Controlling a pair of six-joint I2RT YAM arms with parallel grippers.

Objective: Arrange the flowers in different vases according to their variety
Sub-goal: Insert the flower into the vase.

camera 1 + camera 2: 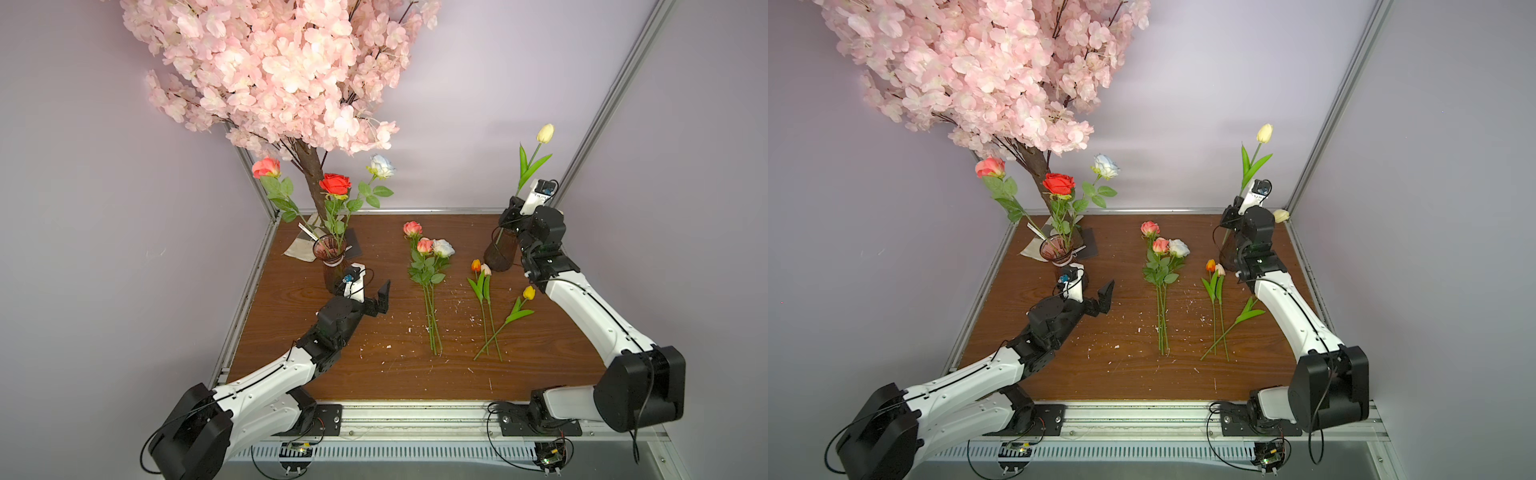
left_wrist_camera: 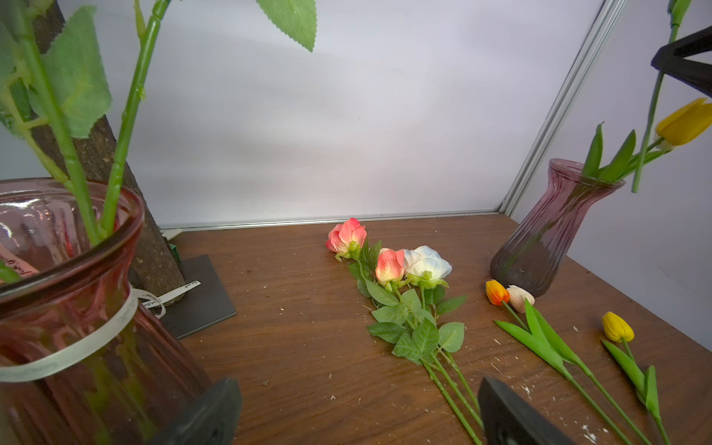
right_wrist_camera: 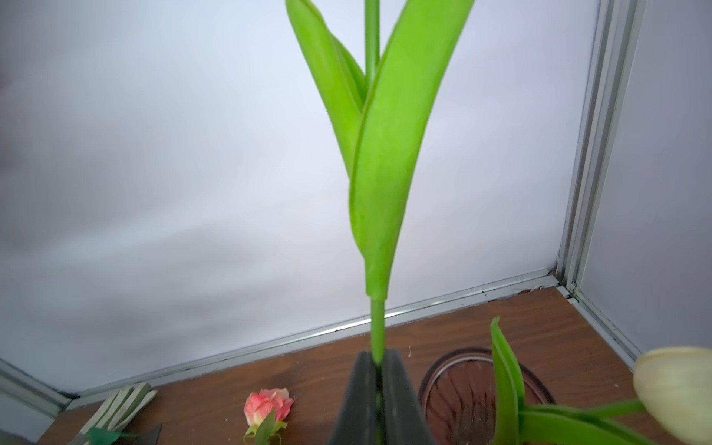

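Note:
The stem's end hangs outside, so my right gripper should next move outward and down to the tulip vase's opening point(image 3: 454, 370) and let go of the stem inside.
The banded vase point(image 1: 330, 257) at the back left holds three roses: coral point(image 1: 266, 167), red point(image 1: 334, 183) and white point(image 1: 381, 166). My left gripper point(image 1: 368, 291) stands open just right of it, nothing between its fingers point(image 2: 508, 416). The other vase point(image 1: 500, 253) stands at the back right, partly hidden by my right arm, with one tulip point(image 1: 1281, 215) leaning out of it. My right gripper point(image 3: 379, 358) is shut on the stem of a cream tulip point(image 1: 545, 133), held upright beside that vase's mouth point(image 3: 454, 370). Three roses point(image 1: 428, 266) and orange point(image 1: 476, 264), pale pink point(image 1: 486, 270) and yellow point(image 1: 529, 292) tulips lie mid-table.
The blossom tree's trunk point(image 1: 311, 174) rises from a dark base plate point(image 1: 353, 245) right behind the banded vase, its branches overhanging the back left. Aluminium rails point(image 1: 249, 291) and purple walls enclose the wooden table point(image 1: 374, 374). Small white crumbs litter the wood.

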